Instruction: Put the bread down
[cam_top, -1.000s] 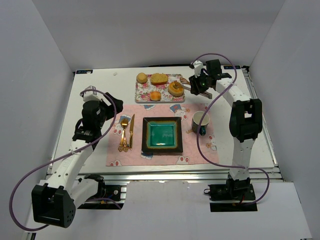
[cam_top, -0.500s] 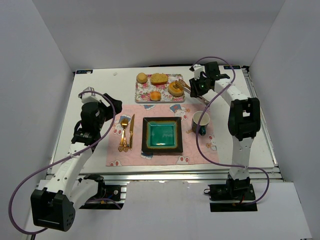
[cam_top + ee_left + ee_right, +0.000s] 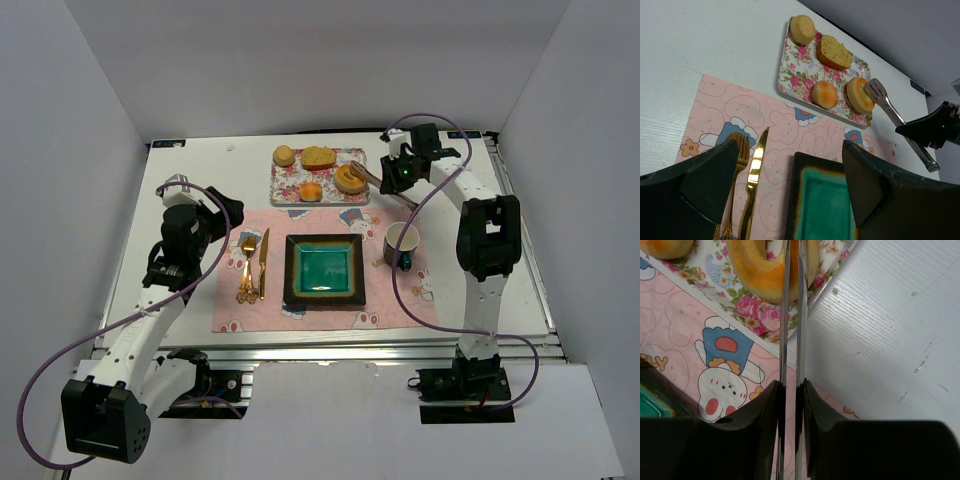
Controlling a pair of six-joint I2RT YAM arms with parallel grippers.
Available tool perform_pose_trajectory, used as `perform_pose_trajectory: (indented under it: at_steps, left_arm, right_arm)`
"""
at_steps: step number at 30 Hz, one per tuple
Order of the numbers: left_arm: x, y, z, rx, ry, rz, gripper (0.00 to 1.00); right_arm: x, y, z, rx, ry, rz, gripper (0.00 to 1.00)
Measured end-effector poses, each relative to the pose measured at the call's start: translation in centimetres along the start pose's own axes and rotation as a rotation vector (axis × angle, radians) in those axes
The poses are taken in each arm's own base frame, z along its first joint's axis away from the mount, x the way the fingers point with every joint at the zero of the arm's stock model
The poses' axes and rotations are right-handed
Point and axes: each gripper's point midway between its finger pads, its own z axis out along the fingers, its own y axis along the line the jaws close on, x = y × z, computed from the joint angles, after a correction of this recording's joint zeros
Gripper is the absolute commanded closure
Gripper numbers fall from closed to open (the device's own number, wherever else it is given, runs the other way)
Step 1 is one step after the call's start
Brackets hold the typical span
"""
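Next, my right gripper will lift, come back toward the cup and lower the ring-shaped bread [image 3: 351,177] onto the teal middle, as the tongs pinch it and the plate is empty.
Several breads lie on a floral tray [image 3: 285,190]: a round bun [image 3: 284,155], a slice [image 3: 319,157], a small bun [image 3: 311,191] and a ring-shaped bread [image 3: 351,177]. My right gripper [image 3: 398,178] is shut on metal tongs [image 3: 370,175], whose tips reach the ring-shaped bread. In the right wrist view the two tong arms [image 3: 785,315] run close together across the ring-shaped bread [image 3: 760,270], with a strip of it between them; the right gripper [image 3: 791,387] pinches both arms. My left gripper [image 3: 790,147] hangs open over the placemat, holding nothing. In its view the tongs [image 3: 895,117] touch the ring-shaped bread [image 3: 858,94].
A dark square plate [image 3: 324,270] with a teal middle sits on a pink placemat [image 3: 230,310]. A gold fork [image 3: 247,268] and knife [image 3: 263,262] lie to its left. A cup [image 3: 400,243] stands to its right. White walls enclose the table.
My right gripper has squeezed the tongs narrower and lowered them a little at the ring-shaped bread. The left arm has shifted only slightly.
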Motion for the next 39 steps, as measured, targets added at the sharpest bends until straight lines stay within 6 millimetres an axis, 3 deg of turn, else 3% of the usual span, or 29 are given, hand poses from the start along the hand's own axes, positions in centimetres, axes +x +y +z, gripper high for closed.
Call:
perform_pose_trajectory:
  at_steps: [6, 11, 14, 18, 24, 27, 31, 35, 39]
  left_arm:
    - [0.0, 0.0, 0.0, 0.000, 0.000, 0.000, 0.07]
    - [0.0, 0.0, 0.0, 0.000, 0.000, 0.000, 0.07]
    - [0.0, 0.0, 0.0, 0.000, -0.001, 0.000, 0.07]
    - [-0.1, 0.0, 0.0, 0.001, -0.003, -0.001, 0.07]
    - [-0.4, -0.2, -0.3, 0.004, -0.015, -0.001, 0.06]
    - [-0.6, -0.2, -0.4, 0.007, -0.021, 0.000, 0.06]
    - [-0.7, -0.3, -0.5, 0.010, -0.025, 0.001, 0.06]
    - [-0.7, -0.3, -0.5, 0.010, -0.025, 0.001, 0.06]
    - [-0.7, -0.3, -0.5, 0.010, -0.025, 0.001, 0.06]
  right_arm:
    - [-0.9, 0.5, -0.9, -0.030, -0.031, 0.016, 1.00]
    - [-3.3, 1.9, -3.2, -0.070, -0.103, -0.003, 1.00]
    - [-4.8, 3.4, -5.3, -0.108, -0.154, -0.038, 1.00]
    - [-4.6, 7.0, -8.6, -0.168, -0.189, -0.151, 1.00]
    - [0.6, 15.9, -12.0, -0.285, -0.145, -0.398, 1.00]
    - [3.9, 19.0, -12.7, -0.338, -0.103, -0.481, 1.00]
    - [7.4, 19.5, -12.7, -0.322, -0.041, -0.546, 0.97]
    - [9.8, 19.2, -11.9, -0.296, 0.024, -0.579, 0.88]
    - [10.2, 18.9, -11.4, -0.273, 0.048, -0.601, 0.77]
